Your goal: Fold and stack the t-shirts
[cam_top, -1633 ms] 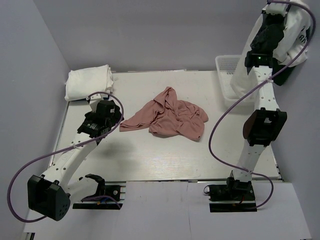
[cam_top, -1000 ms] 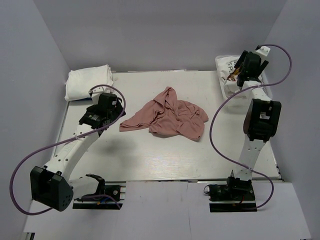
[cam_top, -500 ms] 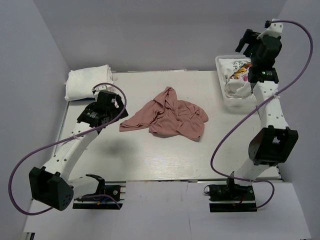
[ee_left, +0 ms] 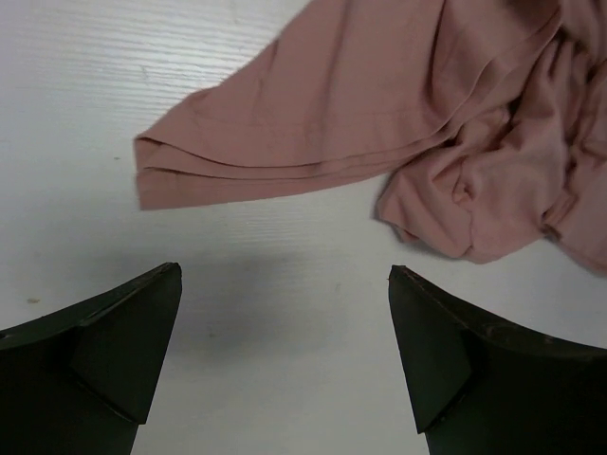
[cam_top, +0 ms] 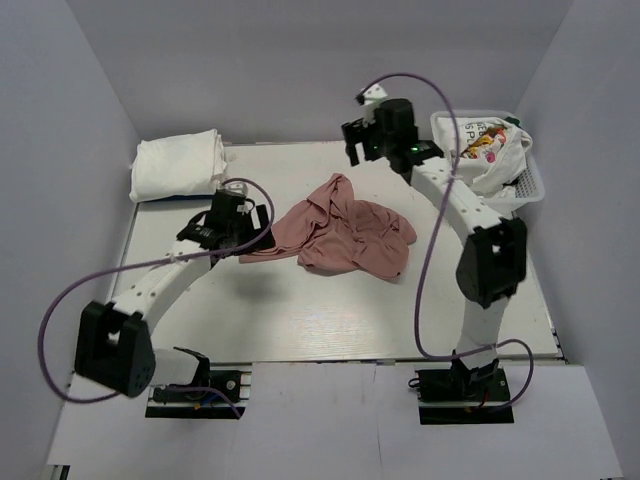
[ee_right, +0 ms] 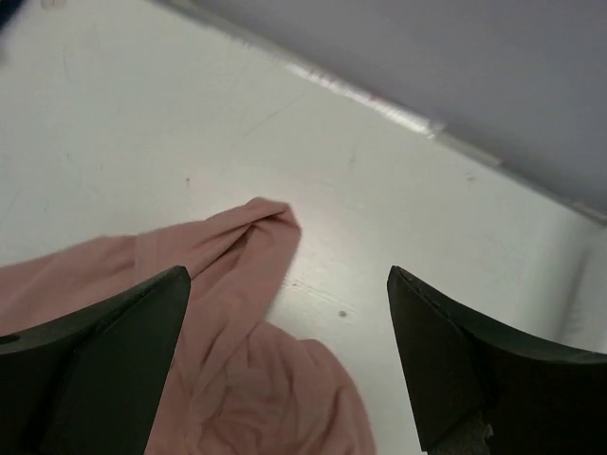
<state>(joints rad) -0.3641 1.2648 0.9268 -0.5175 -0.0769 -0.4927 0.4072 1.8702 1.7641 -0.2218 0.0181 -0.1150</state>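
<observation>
I will next move my right gripper down and to the left in the top view, because the t-shirt's hemmed edge (cam_top: 316, 207) (ee_right: 138, 254) lies that way, and I will lower its open fingers around that edge.
A dusty-pink t-shirt (cam_top: 335, 235) lies crumpled in the middle of the table. My left gripper (cam_top: 250, 232) hovers open just short of its left sleeve. In the left wrist view the sleeve hem (ee_left: 285, 161) lies ahead of the gripper (ee_left: 285, 275), with bare table between the fingers. My right gripper (cam_top: 360, 140) hangs open over the shirt's far end. The right wrist view shows a pink fold (ee_right: 256, 246) below the gripper (ee_right: 287, 275). Folded white t-shirts (cam_top: 178, 165) sit at the back left. A white printed t-shirt (cam_top: 490, 150) lies bunched in the basket.
The white mesh basket (cam_top: 530, 185) stands at the back right corner, against the wall. Grey walls close in the table on the left, back and right. Purple cables loop from both arms above the table.
The right arm let the printed white shirt down into the basket, then swung left to above the pink shirt's far end. The left gripper moved right, up to the pink sleeve.
</observation>
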